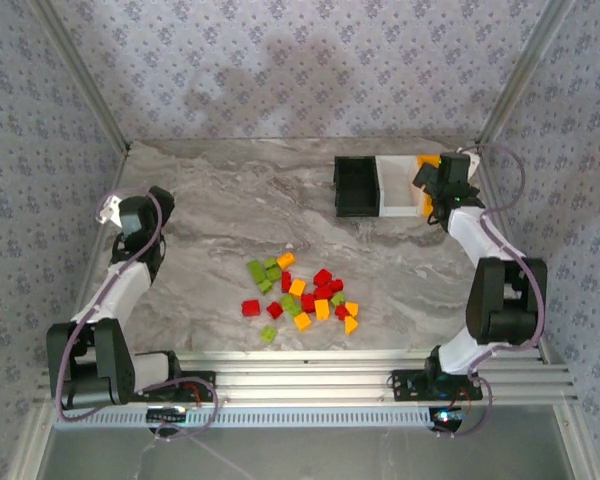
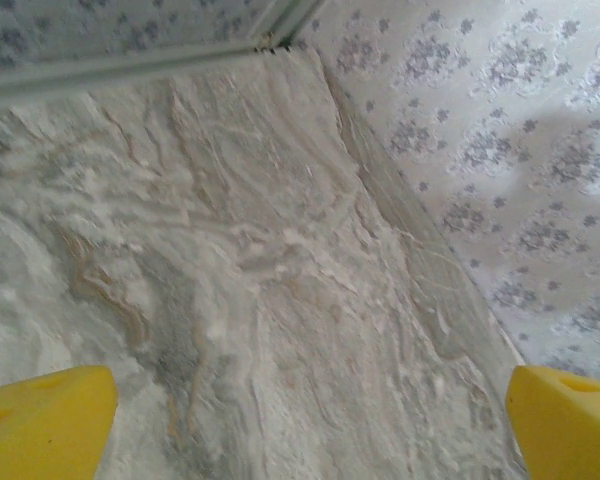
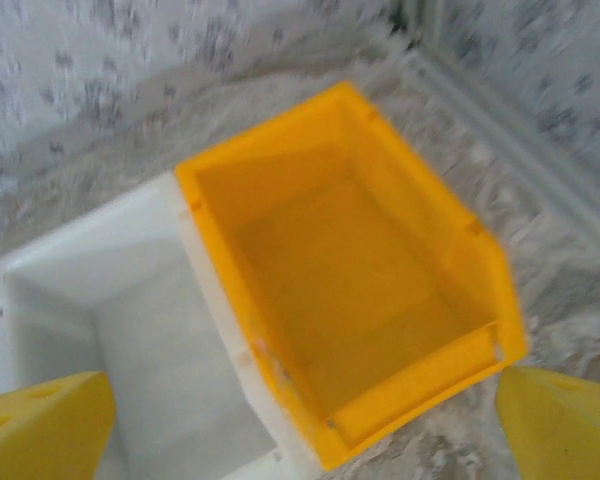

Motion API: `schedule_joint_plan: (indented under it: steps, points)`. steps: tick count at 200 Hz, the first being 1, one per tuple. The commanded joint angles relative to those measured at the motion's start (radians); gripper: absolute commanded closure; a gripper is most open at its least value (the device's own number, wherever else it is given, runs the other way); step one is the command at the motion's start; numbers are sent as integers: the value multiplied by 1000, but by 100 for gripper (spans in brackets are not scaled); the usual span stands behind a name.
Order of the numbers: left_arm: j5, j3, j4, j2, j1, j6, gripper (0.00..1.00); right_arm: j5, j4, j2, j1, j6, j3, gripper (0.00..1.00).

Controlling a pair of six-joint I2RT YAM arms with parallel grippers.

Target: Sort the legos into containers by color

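Observation:
The touching rims of the white and orange-yellow bins run slanted between my right gripper's open fingers, so it should next turn and move down onto the seam between them.
The legos lie in a loose pile mid-table: red ones (image 1: pixel 323 290), lime green ones (image 1: pixel 264 273) and orange-yellow ones (image 1: pixel 302 320). The containers stand in a row at the back right: a black bin (image 1: pixel 357 187), a white bin (image 1: pixel 398 187) and an orange-yellow bin (image 3: pixel 350 270), which looks empty. In the top view this last bin (image 1: pixel 427 160) is mostly covered by my right gripper (image 1: pixel 438 183). That right gripper (image 3: pixel 300 440) hovers open above the orange-yellow and white bin (image 3: pixel 90 300), holding nothing. My left gripper (image 1: pixel 110 208) is at the far left edge, open (image 2: pixel 305 430) over bare table.
The marble-patterned table (image 1: pixel 230 200) is walled by patterned panels, with metal posts at the back corners. A metal rail (image 1: pixel 310 385) runs along the near edge between the arm bases. The left wrist view faces the table's back left corner (image 2: pixel 270 45).

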Motion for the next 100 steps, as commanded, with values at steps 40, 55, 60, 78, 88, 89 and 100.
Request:
schedule_joint_plan:
  steps: [40,55,60,78,88,89,100]
  points:
    - [235,40,-153,-65,-36,-7,0,-107,-343,304,-12,-17,355,6]
    - [250,19,-137,-79,-64,-1,0,-103,-391,360,-11,-20,421,11]
    - [248,14,-138,-84,-77,0,0,-98,-406,373,-11,-19,436,12]
    - [245,-4,-137,-97,-115,2,0,-97,-415,400,-13,-7,449,17]
    - [245,-10,-138,-99,-130,2,1,-101,-417,414,-13,-3,458,21]
    - [245,-10,-138,-99,-132,3,1,-102,-417,416,-13,-4,460,22]
    - [245,-14,-138,-99,-151,8,1,-102,-421,430,-11,-3,474,27]
